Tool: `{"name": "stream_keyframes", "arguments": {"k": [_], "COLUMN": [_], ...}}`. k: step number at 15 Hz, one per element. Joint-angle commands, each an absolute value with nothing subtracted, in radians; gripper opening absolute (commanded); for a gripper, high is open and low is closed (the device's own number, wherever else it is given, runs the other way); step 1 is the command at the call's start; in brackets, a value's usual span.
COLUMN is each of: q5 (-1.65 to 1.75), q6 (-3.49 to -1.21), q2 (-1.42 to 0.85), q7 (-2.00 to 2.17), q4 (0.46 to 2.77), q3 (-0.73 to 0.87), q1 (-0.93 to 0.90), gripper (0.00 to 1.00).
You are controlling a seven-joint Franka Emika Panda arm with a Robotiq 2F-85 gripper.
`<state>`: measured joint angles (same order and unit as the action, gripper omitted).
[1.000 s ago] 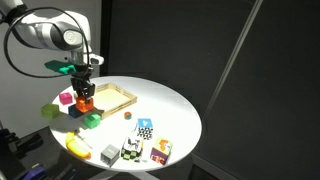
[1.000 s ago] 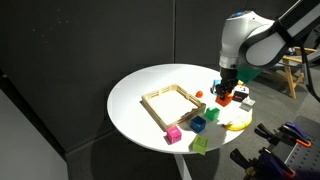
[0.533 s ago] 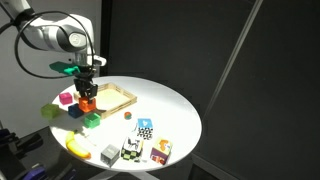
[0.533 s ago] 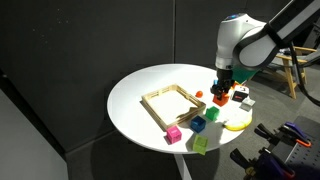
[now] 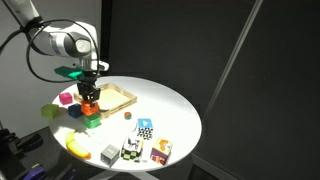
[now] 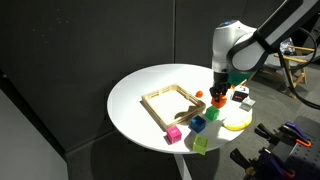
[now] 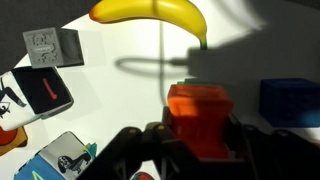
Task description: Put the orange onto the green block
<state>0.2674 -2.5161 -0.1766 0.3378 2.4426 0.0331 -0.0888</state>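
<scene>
The orange is still hanging a little off-center above the green block (image 5: 92, 118). My gripper will move over slightly and lower it next.
My gripper (image 5: 89, 95) is shut on the orange (image 5: 89, 103), a small solid-orange block, and holds it low over the round white table (image 5: 165, 105). The green block (image 5: 93, 117) sits just in front of and below it. In an exterior view the gripper (image 6: 219, 90) holds the orange (image 6: 218, 99) just above the green block (image 6: 212, 114). In the wrist view the orange (image 7: 200, 108) fills the space between the fingers of the gripper (image 7: 200, 135). Only a thin green edge (image 7: 196, 85) shows behind it.
A wooden tray (image 5: 115, 96) lies beside the gripper. A small red ball (image 5: 77, 112), a magenta cube (image 5: 67, 98), a yellow-green block (image 5: 50, 112) and a banana (image 5: 78, 146) lie around it. A blue cube (image 7: 290, 100) is close by. Patterned boxes (image 5: 145, 128) stand near the front edge.
The gripper, with the orange in it, has shifted slightly sideways towards the wooden tray and now hangs closer over the green block. The objects on the table have not moved.
</scene>
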Motion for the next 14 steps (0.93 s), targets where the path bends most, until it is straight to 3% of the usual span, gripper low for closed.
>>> {"name": "stream_keyframes", "arguments": {"k": [1,14], "q5": [0.292,0.286], "q6": [-2.517,-2.528], "q2": [-0.227,-0.326], "q7": [0.346,0.342], "q4": [2.401,2.338], "q3": [0.044,0.065], "q1": [-0.089,-0.116], "gripper": [0.24,0.24]}}
